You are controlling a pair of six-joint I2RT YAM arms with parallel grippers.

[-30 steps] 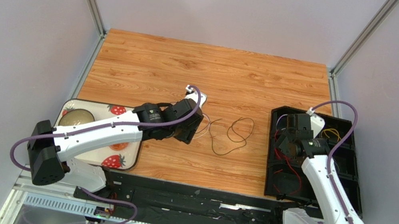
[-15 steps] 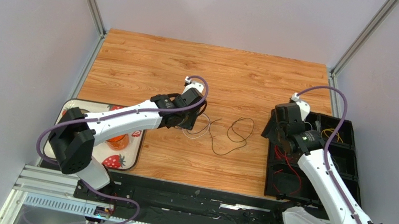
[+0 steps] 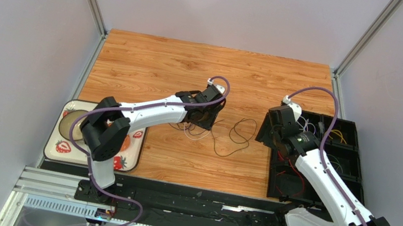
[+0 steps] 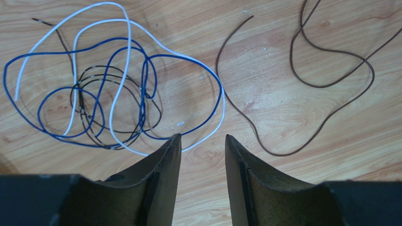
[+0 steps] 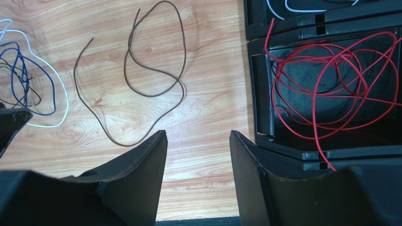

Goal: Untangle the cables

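The brown cable lies loose, apart from the tangle, so I will lower my right gripper next onto the brown cable's crossing (image 3: 248, 141) (image 5: 178, 80), away from the bin.
The cables lie in two groups on the wooden table. A tangle (image 4: 113, 89) of blue, white and thin black cables sits just ahead and left of my left gripper (image 4: 202, 137), which is open and holds nothing. To its right a brown cable (image 4: 330, 84) lies loose in a loop, apart from the tangle. My right gripper (image 5: 197, 133) hovers open and empty over bare wood, with the brown cable (image 5: 151, 96) ahead of it. From above, the left gripper (image 3: 207, 114) is over the tangle (image 3: 191, 131) and the right gripper (image 3: 271, 131) is at the bin's left edge.
A black divided bin (image 3: 359, 176) stands at the right; its wall (image 5: 262, 94) is beside my right fingers. Red cable (image 5: 330, 70) fills one compartment, with white cable (image 5: 302, 9) and yellow cable (image 3: 336, 135) in others. A strawberry-print tray (image 3: 67, 142) sits at the left front.
The left arm has stretched out to the right over the tangle, its jaws a little narrower. The right arm swung left from above the bin to its left edge.
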